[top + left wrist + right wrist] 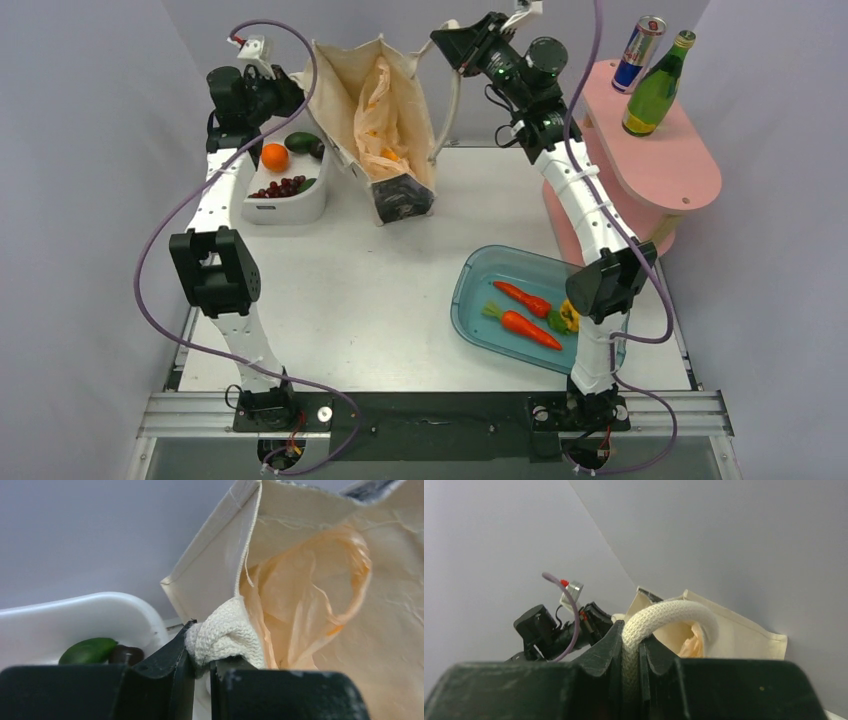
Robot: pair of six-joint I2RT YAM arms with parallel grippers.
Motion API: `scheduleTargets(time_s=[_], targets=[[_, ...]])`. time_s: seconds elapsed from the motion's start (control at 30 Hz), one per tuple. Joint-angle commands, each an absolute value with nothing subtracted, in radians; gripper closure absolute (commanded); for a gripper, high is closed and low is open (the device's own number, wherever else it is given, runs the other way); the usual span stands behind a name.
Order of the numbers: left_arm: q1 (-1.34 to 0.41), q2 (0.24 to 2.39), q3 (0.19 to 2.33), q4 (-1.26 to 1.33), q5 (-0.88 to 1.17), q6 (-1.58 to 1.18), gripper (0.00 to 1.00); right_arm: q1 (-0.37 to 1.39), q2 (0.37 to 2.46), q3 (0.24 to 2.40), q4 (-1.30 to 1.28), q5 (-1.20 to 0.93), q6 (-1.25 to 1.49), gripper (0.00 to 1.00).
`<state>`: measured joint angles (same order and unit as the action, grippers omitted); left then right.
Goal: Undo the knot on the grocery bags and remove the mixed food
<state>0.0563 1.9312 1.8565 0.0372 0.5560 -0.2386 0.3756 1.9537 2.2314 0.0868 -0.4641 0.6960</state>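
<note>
The right gripper lowers beside the tote next, then releases the rope handle, since the held handle is high above the tote's rim.
The cream canvas tote hangs tilted at the back centre, held open between both arms. My left gripper is shut on its woven left handle, jaws pinching the folded webbing. My right gripper is shut on the right rope handle, which runs down between its jaws. The peach-orange plastic bag lies crumpled inside the tote; I cannot make out a knot on it. Two carrots lie in the blue tray. An avocado sits in the white bin.
The white bin at the back left also holds an orange fruit and dark grapes. A pink shelf at the back right carries a can and a green bottle. A yellow pepper shares the tray.
</note>
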Motion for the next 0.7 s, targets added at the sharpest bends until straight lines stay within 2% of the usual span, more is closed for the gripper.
scheduleTargets(time_s=[0.0,0.23,0.3,0.33,0.37,0.4,0.47,0.53,0.67], targets=[[0.062,2.045,1.998,-0.031,0.505,-0.254,1.0,0.399,2.002,2.235,0.143,-0.444,0.583,1.0],[0.08,2.15,2.065,-0.117,0.457,-0.18,1.0,0.359,1.989,2.094,0.053,-0.405,0.433,1.0],[0.084,2.162,2.085,-0.121,0.455,-0.174,1.0,0.339,1.996,2.078,0.029,-0.387,0.402,0.88],[0.084,2.171,2.106,-0.132,0.455,-0.172,0.95,0.331,2.008,2.078,0.021,-0.385,0.402,0.72],[0.084,2.181,2.13,-0.14,0.456,-0.171,0.9,0.318,2.019,2.079,0.007,-0.388,0.401,0.64],[0.085,2.187,2.142,-0.157,0.458,-0.173,0.76,0.313,2.023,2.08,0.005,-0.389,0.401,0.53],[0.084,2.193,2.169,-0.175,0.458,-0.177,0.63,0.302,2.027,2.079,0.003,-0.395,0.4,0.42],[0.085,2.182,2.177,-0.178,0.46,-0.184,0.6,0.296,2.024,2.079,0.003,-0.401,0.401,0.35],[0.085,2.128,2.173,-0.214,0.461,-0.185,0.57,0.288,2.008,2.083,0.003,-0.411,0.4,0.33]])
